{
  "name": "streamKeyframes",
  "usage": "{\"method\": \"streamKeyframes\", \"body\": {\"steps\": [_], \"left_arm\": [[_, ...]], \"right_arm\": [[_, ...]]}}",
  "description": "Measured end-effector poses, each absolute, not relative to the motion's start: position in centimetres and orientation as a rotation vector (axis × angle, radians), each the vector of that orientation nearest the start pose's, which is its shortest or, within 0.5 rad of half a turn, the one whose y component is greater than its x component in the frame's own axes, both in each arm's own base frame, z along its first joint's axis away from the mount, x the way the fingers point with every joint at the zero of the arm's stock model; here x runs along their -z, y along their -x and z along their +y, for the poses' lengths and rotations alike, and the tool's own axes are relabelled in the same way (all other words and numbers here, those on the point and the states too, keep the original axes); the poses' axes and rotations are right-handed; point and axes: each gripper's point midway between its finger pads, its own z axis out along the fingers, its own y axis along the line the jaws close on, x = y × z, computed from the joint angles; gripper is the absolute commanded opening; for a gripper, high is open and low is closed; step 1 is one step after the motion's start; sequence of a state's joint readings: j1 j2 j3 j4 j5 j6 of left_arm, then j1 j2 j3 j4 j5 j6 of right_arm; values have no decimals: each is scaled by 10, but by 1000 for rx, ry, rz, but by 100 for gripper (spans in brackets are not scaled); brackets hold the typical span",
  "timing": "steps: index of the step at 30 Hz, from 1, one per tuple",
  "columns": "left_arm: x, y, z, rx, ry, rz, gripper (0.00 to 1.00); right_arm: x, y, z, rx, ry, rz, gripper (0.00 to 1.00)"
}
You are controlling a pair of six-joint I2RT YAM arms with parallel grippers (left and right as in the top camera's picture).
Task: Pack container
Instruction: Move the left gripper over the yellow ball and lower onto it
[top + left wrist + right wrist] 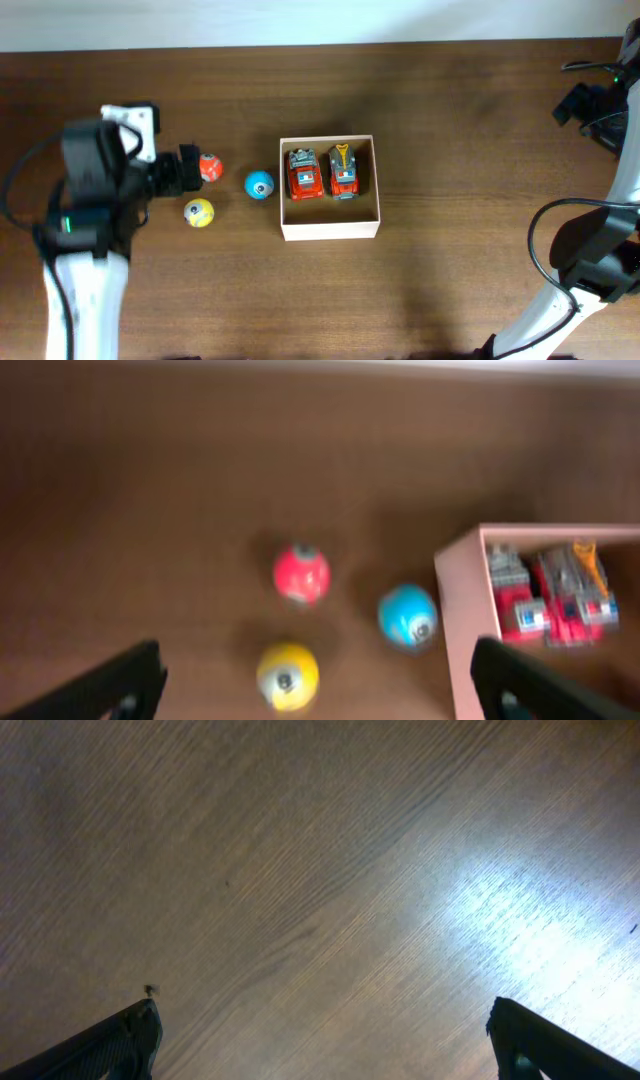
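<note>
The yellow ball (198, 213) lies on bare wood outside the container, so I should lower my open left gripper onto it and bring the fingers down around its sides.
The pale cream container (330, 230) stands at the table's middle and holds two red toy cars (304, 173) (343, 172) side by side in its far half. It also shows at the right of the left wrist view (455, 615), cars inside. A red ball (210, 167) (301, 574), a blue ball (259, 185) (407, 617) and a yellow ball (198, 213) (288, 675) lie on the table left of the container. My left gripper (185, 172) (320, 695) is open and empty, just left of the balls. My right gripper (325, 1045) is open and empty over bare wood.
The right arm (600, 100) is at the table's far right edge with cables. The left arm's body (90, 190) covers the left side. The table's far edge runs along the top of the overhead view.
</note>
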State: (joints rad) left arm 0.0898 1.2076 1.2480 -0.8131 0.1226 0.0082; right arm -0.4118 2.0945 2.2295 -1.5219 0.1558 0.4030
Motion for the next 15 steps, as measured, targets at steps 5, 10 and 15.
{"method": "streamKeyframes", "body": {"steps": [5,10,15], "left_arm": [[-230,-357,6,152,45,2534,99],[-199,-363,0,218,45,2633,99],[-186,-364,-15,347,26,2673,99]], "right_arm": [[-195,-385,-197,231,-1188,2700,99],[-195,-385,-197,231,-1189,2699,99],[-195,-385,-197,231,-1189,2699,99]]}}
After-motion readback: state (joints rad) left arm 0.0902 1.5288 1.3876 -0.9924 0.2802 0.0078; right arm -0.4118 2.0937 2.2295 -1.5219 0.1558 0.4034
